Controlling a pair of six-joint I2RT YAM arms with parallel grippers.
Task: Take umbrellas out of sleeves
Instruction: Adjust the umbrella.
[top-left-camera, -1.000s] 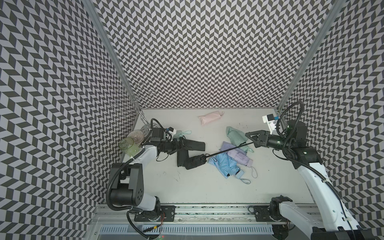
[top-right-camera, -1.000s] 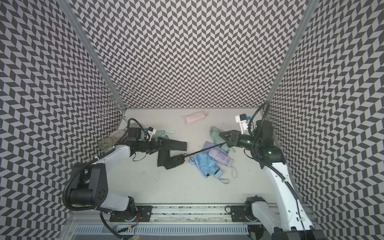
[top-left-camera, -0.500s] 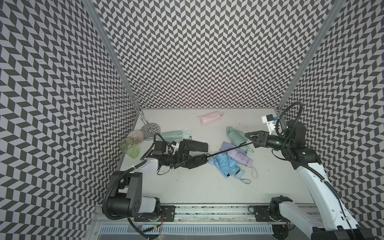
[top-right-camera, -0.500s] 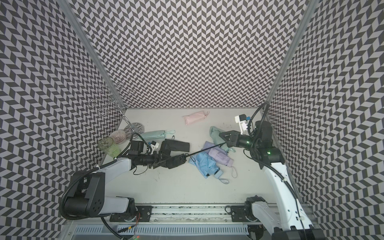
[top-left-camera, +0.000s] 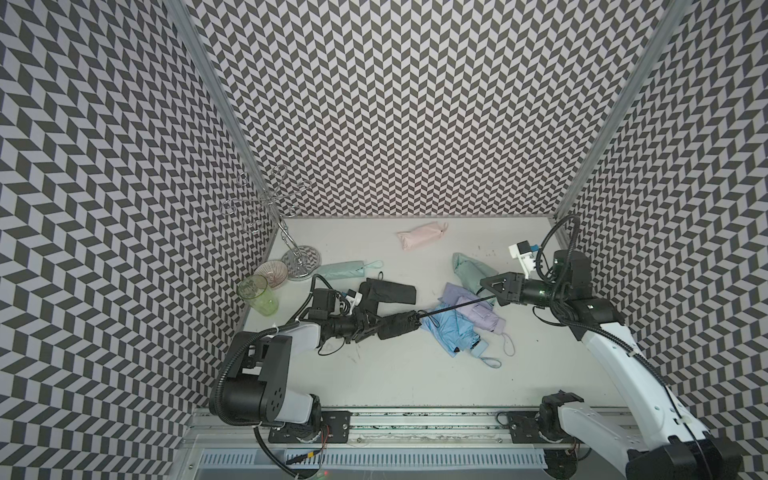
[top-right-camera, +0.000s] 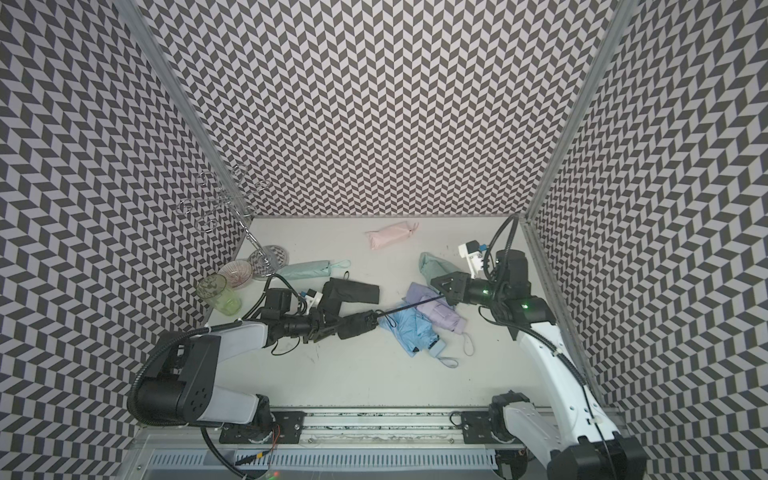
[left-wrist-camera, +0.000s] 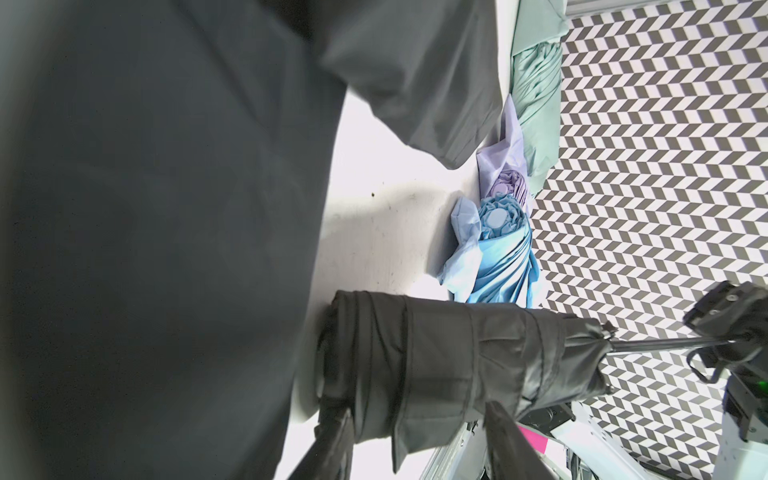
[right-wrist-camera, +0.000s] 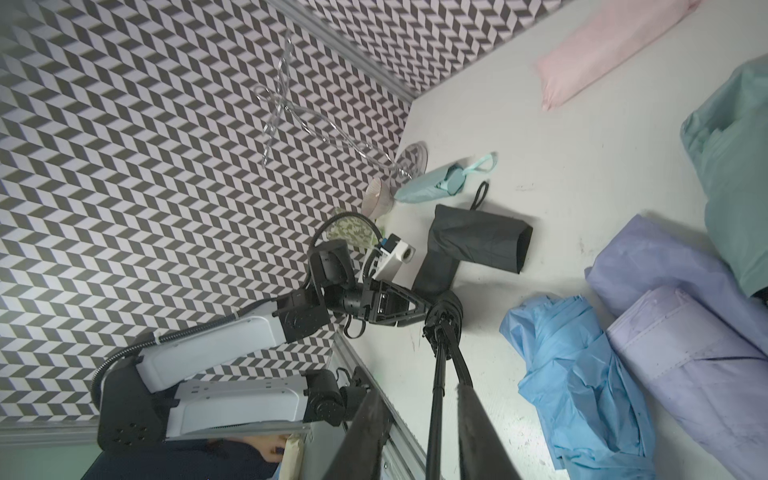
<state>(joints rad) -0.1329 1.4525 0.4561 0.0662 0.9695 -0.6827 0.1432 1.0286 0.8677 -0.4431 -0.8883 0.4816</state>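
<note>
The end of the black umbrella's stem should next go down and back toward its canopy in my right gripper, which then needs to release it. Bare tabletop (top-left-camera: 427, 350) (right-wrist-camera: 500, 376) beside the light blue umbrella is below and back.
A black umbrella (top-left-camera: 397, 326) hangs stretched between both arms, its thin shaft (top-left-camera: 457, 307) drawn out to the right. My left gripper (top-left-camera: 376, 328) is shut on the umbrella's folded canopy (left-wrist-camera: 457, 365), with a finger on each side. The right gripper (top-left-camera: 488, 289) is shut on the shaft's far end, and the shaft (right-wrist-camera: 436, 395) runs between its fingers. An empty black sleeve (top-left-camera: 386, 291) lies just behind the left gripper. On the table lie a mint umbrella (top-left-camera: 343, 270), a pink one (top-left-camera: 419, 235), another mint one (top-left-camera: 469, 270), a lavender one (top-left-camera: 478, 316) and a light blue one (top-left-camera: 451, 336).
At the left wall stand a clear green glass (top-left-camera: 259, 295), a pink ribbed glass (top-left-camera: 272, 274) and a wire stand (top-left-camera: 301, 262). Patterned walls close in three sides. The arms' rail (top-left-camera: 415, 424) runs along the front edge.
My left gripper left the black sleeve, came forward to the black umbrella's canopy and closed its jaws on it. The right arm came down a little with the shaft.
</note>
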